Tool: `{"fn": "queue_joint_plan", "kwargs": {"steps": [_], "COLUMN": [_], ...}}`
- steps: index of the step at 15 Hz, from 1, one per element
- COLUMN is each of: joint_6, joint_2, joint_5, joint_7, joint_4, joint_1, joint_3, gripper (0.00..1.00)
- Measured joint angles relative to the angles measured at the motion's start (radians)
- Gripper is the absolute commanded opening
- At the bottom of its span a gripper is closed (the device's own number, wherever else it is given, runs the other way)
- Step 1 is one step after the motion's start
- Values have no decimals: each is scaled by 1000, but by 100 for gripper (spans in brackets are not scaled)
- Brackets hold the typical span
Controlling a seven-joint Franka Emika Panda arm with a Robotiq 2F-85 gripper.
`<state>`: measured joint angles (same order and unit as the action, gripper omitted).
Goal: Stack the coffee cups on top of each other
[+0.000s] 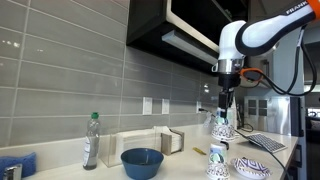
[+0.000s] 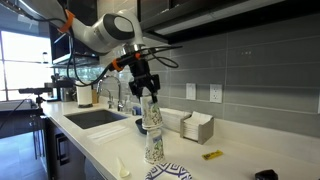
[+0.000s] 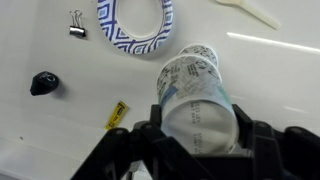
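My gripper comes down next until the held cup sleeves over the standing lower cup, directly below it. Then my gripper releases the held cup.
My gripper (image 3: 198, 140) is shut on a coffee cup (image 3: 200, 118), white paper with a green-blue print, held upside down with its flat base towards the wrist camera. In both exterior views the gripper (image 1: 228, 105) (image 2: 147, 92) holds this cup (image 1: 222, 127) (image 2: 150, 115) directly above a second coffee cup (image 1: 217, 163) (image 2: 154, 147) that stands on the counter. In the wrist view the lower cup (image 3: 188, 68) shows past the held one. I cannot tell whether the two cups touch. A third cup is not visible as a separate thing.
A flat blue-and-white patterned dish (image 1: 252, 167) (image 3: 135, 25) lies beside the cups. A blue bowl (image 1: 142, 160), a clear bottle (image 1: 91, 140) and a napkin holder (image 2: 197, 126) stand on the counter. A sink (image 2: 97, 117), a binder clip (image 3: 77, 22), a black knob (image 3: 43, 82) and a yellow piece (image 3: 117, 113) are nearby.
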<state>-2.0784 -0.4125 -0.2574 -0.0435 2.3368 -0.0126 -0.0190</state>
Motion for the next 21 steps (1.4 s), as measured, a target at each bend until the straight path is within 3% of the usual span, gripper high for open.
{"fn": "queue_joint_plan", "kwargs": {"steps": [21], "joint_6": [-88], "joint_2": [106], "joint_5": [37], "joint_7": [-30], "joint_4": [16], "joint_1": [0], "joint_3": [-10], "gripper": [43]}}
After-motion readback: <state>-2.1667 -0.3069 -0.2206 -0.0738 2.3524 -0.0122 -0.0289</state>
